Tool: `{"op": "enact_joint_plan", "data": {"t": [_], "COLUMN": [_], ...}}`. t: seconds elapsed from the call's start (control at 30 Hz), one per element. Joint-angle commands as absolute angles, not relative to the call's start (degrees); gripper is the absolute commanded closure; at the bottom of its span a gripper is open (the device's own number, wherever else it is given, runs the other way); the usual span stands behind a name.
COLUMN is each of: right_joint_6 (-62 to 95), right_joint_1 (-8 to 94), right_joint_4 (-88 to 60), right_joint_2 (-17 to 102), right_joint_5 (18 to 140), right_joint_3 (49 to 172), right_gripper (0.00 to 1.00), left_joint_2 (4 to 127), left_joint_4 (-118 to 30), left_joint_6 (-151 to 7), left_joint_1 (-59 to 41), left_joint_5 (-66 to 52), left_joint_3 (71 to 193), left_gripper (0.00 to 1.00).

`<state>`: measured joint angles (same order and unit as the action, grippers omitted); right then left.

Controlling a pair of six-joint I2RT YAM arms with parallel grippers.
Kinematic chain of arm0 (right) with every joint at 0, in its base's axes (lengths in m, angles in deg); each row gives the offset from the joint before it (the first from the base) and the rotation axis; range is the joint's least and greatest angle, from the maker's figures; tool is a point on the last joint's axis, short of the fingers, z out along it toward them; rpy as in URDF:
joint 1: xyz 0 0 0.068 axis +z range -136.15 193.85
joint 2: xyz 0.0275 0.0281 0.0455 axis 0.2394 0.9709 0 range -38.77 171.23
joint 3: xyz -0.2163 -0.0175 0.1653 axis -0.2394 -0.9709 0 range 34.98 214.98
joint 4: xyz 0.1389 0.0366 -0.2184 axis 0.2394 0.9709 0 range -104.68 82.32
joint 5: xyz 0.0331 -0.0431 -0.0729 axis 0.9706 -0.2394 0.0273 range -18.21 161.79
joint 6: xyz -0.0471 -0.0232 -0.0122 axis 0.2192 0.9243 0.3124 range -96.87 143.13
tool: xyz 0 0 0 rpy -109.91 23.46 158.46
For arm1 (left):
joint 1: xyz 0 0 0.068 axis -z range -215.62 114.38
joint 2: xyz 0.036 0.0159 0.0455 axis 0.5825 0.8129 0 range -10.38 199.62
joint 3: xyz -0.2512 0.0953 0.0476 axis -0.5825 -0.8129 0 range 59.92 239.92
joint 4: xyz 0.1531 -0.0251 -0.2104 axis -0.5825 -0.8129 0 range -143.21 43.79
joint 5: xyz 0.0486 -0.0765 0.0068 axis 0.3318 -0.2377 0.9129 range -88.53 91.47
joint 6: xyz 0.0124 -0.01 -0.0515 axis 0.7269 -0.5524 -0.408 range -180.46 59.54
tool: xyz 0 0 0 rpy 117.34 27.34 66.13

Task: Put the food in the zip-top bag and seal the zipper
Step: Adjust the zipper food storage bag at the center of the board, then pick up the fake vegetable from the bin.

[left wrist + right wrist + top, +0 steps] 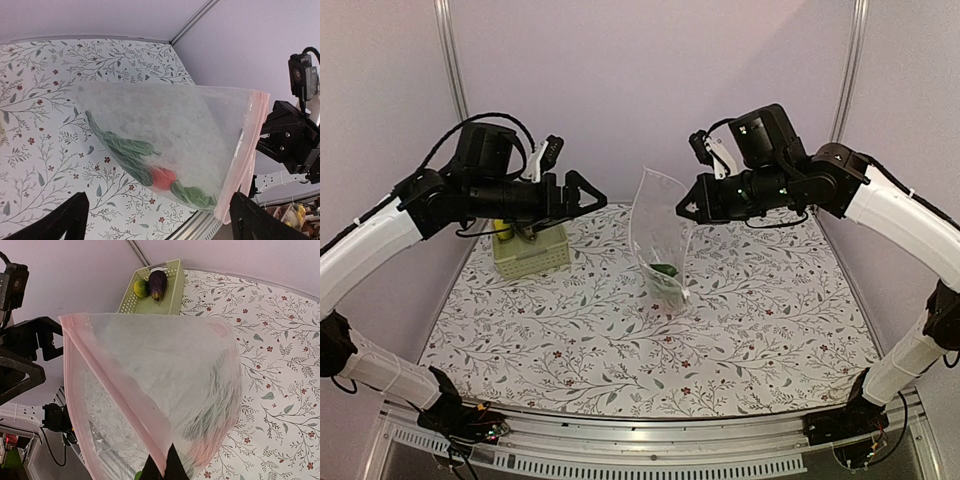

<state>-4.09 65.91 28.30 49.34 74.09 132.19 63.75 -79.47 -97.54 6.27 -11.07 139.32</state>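
Note:
The basket still holds the eggplant. My left gripper next moves toward the left in the top view, tips down and lowers astride the eggplant's narrower half point(526, 232) to close.
The clear zip-top bag point(660, 235) hangs upright over the middle of the table, its lower end near the cloth. My right gripper point(685, 208) is shut on its pink zipper point(115, 395), with the fingers pinching the strip in the right wrist view point(162, 467). Inside the bag point(190, 125) lie green leafy food pieces point(125, 150) and a red piece point(162, 177). My left gripper point(592, 193) is open and empty, left of the bag and apart from it. Its jaws stand wide in the left wrist view point(159, 205). The bag mouth gapes open.
A pale green slotted basket point(532, 252) stands at the back left, under the left arm. It holds a dark purple eggplant point(158, 284) and a yellow-green piece point(141, 288). The table is covered by a floral cloth point(770, 310). Walls close in on three sides.

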Motion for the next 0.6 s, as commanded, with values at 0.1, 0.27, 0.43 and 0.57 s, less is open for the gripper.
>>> {"op": "enact_joint_plan", "data": {"t": [0.1,0.27,0.43,0.57], "right_joint_6": [-3.1,-2.9,-2.9,-2.8], "right_joint_1": [65.7,65.8,65.7,65.8], "right_joint_4": [27.0,26.9,26.8,26.8], "right_joint_2": [47.0,46.8,46.5,46.3], "right_joint_5": [75.1,75.6,75.7,75.7], "right_joint_3": [131.1,130.6,130.5,130.5], "right_gripper": [1.00,1.00,1.00,1.00], "left_joint_2": [60.4,64.4,71.2,79.2], "left_joint_4": [-87.2,-88.9,-82.7,-78.9], "left_joint_6": [-90.5,-86.9,-87.5,-88.4], "left_joint_1": [-3.7,-13.3,-20.4,-23.3], "left_joint_5": [-4.3,-2.5,4.3,6.8], "left_joint_3": [137.9,137.9,136.1,138.5], "left_gripper": [0.00,0.00,0.00,0.01]}}
